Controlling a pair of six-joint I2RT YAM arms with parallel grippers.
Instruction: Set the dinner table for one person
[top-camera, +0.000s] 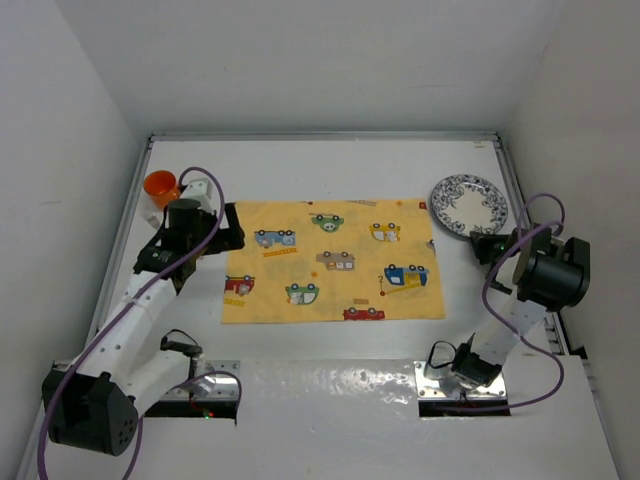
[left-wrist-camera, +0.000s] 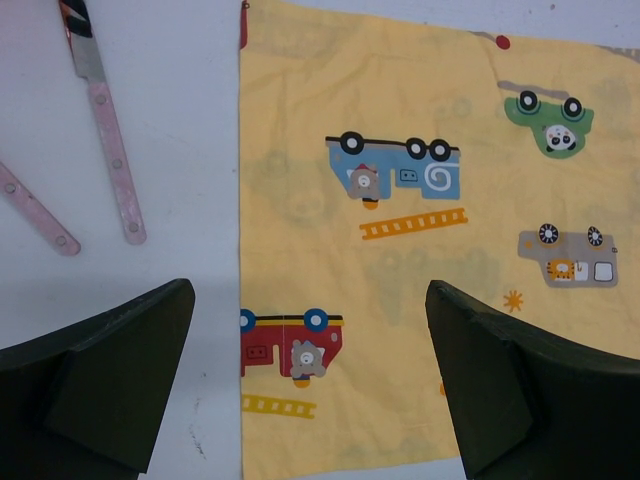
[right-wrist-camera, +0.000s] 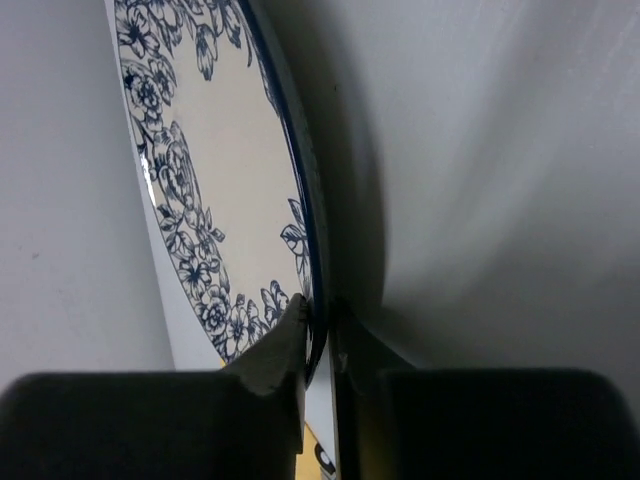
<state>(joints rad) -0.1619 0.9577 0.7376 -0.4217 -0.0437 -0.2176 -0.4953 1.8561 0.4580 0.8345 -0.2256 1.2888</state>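
The placemat's middle (top-camera: 333, 261) is bare, so the right gripper lifts the plate (top-camera: 468, 205) next, goes left in the top view and lowers it onto that spot to release it.
The white dinner table (top-camera: 330, 165) carries a yellow car-print placemat (top-camera: 335, 260) in its middle. A blue-flowered white plate (top-camera: 468, 205) is at the right, just off the placemat's far right corner. My right gripper (top-camera: 488, 245) is shut on the plate's near rim; in the right wrist view its gripper (right-wrist-camera: 320, 325) pinches the edge of the plate (right-wrist-camera: 220, 170). My left gripper (top-camera: 225, 228) is open and empty above the placemat's left edge. In the left wrist view the gripper (left-wrist-camera: 310, 370) straddles the edge of the placemat (left-wrist-camera: 420, 200).
An orange cup (top-camera: 161, 186) stands at the far left. A pink-handled knife (left-wrist-camera: 108, 150) and a second pink-handled utensil (left-wrist-camera: 35, 210) lie on the table left of the placemat. Metal rails edge the table, and white walls close in on both sides.
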